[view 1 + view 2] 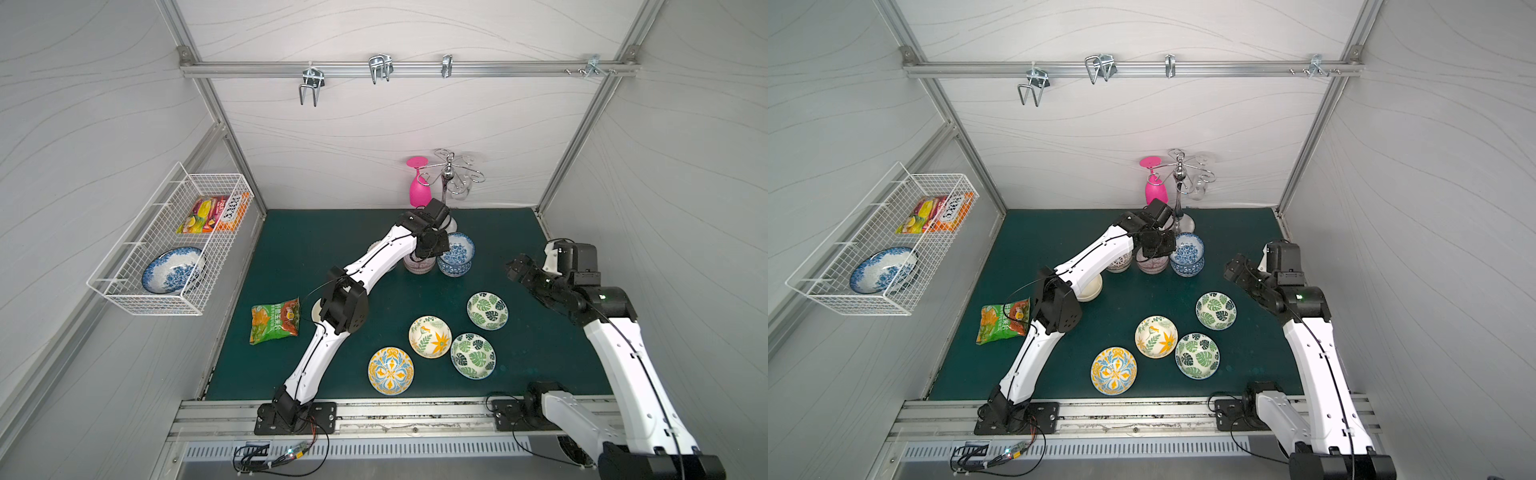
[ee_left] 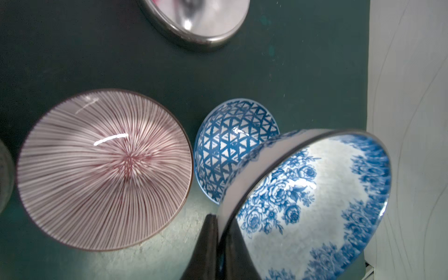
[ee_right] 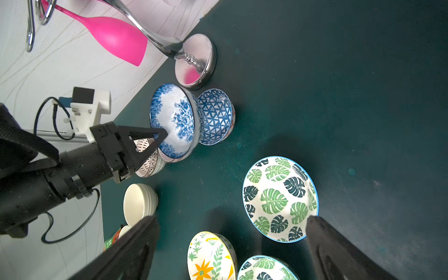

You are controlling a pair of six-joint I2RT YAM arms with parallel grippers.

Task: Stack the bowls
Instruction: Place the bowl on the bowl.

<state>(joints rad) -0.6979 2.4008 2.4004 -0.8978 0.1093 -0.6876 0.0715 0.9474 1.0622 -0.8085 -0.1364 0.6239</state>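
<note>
The blue triangle-patterned bowl (image 1: 454,269) (image 2: 230,148) stands open and empty below, so the left gripper will next go down to set the floral bowl inside it and let go of the floral bowl's rim.
My left gripper (image 2: 217,232) is shut on the rim of a blue-and-white floral bowl (image 2: 315,206), holding it tilted right over a blue triangle-patterned bowl (image 2: 230,148); whether the two touch I cannot tell. Both top views show this pair (image 1: 457,249) at the back of the mat. Beside it stands a pink-striped bowl (image 2: 104,169). White lattice bowls (image 3: 150,163) and stacked cream bowls (image 3: 138,203) lie behind the left arm. Two green leaf bowls (image 1: 487,311) (image 1: 473,355) and two yellow floral bowls (image 1: 430,336) (image 1: 390,370) sit apart nearer the front. My right gripper (image 1: 515,268) hovers open, empty.
A chrome glass stand (image 1: 449,178) with a pink glass (image 1: 417,187) rises just behind the held bowl. A green snack bag (image 1: 275,320) lies at the mat's left. The wall basket (image 1: 124,286) holds a larger blue-and-white dish (image 1: 172,270) and snack packets.
</note>
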